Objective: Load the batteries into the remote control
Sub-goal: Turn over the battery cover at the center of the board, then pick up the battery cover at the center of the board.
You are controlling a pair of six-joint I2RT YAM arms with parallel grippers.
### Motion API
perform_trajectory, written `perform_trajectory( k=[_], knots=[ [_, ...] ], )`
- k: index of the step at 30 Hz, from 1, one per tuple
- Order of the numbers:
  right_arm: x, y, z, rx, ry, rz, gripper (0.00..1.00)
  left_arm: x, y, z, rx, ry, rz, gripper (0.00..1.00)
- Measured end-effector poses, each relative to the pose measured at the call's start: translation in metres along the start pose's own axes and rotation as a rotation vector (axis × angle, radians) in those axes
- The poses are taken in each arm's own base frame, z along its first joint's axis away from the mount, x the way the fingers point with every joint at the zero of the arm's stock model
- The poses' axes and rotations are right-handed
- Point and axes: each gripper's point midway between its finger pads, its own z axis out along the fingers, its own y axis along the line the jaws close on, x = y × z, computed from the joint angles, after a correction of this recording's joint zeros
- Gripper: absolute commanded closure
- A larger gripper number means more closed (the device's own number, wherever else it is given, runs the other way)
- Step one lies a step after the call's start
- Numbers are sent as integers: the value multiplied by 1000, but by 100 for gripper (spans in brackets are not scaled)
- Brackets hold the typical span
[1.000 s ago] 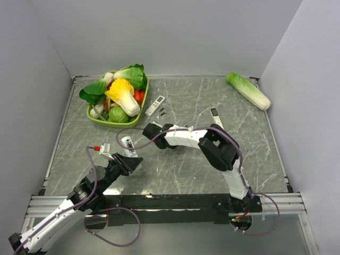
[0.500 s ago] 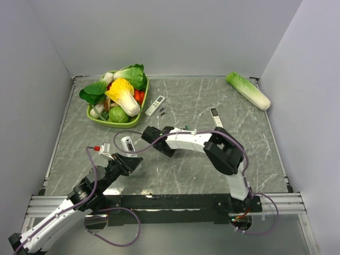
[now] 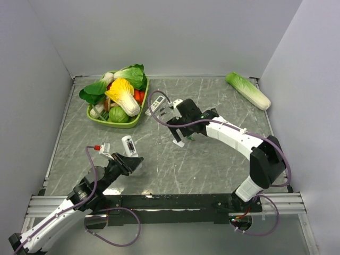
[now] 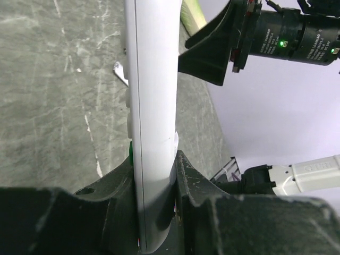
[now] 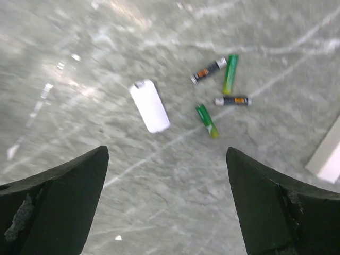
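The small white cover (image 3: 179, 143) (image 5: 150, 106) lies flat on the tabletop below my right gripper, and its narrow width fits between my open fingers. I will lower my right gripper over it next.
My left gripper (image 4: 154, 171) is shut on the white remote control (image 4: 151, 79), held edge-on and upright above the near-left part of the table. From above, the remote control (image 3: 128, 144) sticks out past the left gripper (image 3: 129, 159). My right gripper (image 5: 166, 150) hangs open and empty over the marble. Ahead of it lie several batteries: a green one (image 5: 206, 120), another green one (image 5: 230, 74) and dark ones (image 5: 210, 70). A small white cover (image 5: 150, 106) lies just left of them. In the top view the right gripper (image 3: 175, 116) hovers mid-table, with a green battery showing beside it.
A green basket (image 3: 106, 121) of vegetables stands at the back left. A napa cabbage (image 3: 248, 90) lies at the back right. Another white remote's corner (image 5: 326, 154) shows at the right wrist view's right edge. The right arm (image 4: 287, 37) hangs beyond the held remote.
The right arm has pulled away from the held remote toward the table's middle and back, and its jaws have opened wide. The left arm and remote have not moved.
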Motion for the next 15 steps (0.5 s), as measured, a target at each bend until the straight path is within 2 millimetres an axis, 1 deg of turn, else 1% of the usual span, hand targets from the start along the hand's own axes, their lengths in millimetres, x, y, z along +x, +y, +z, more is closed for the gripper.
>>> perform_trajectory(
  k=[3, 5, 6, 9, 12, 13, 15],
  knots=[
    [-13, 5, -2, -37, -69, 2, 0, -1, -5, 0, 25, -1, 1, 99],
    [-10, 11, -1, -72, -98, -4, 0, -1, -7, 1, 33, -2, 9, 99],
    [-7, 13, -1, -87, -93, -7, 2, -1, -7, 2, 35, 0, 16, 99],
    [-8, 18, 1, -125, -78, -17, 12, 0, -7, 3, 32, 7, 28, 99],
    [-23, 21, 7, -165, -56, -28, 19, 2, -7, 5, 35, 13, 42, 99],
    [-30, 23, 11, -177, -53, -33, 20, 2, -7, 5, 36, 17, 47, 99],
    [-35, 24, 19, -191, -27, -47, 23, 4, -6, 6, 34, 23, 54, 99]
  ],
)
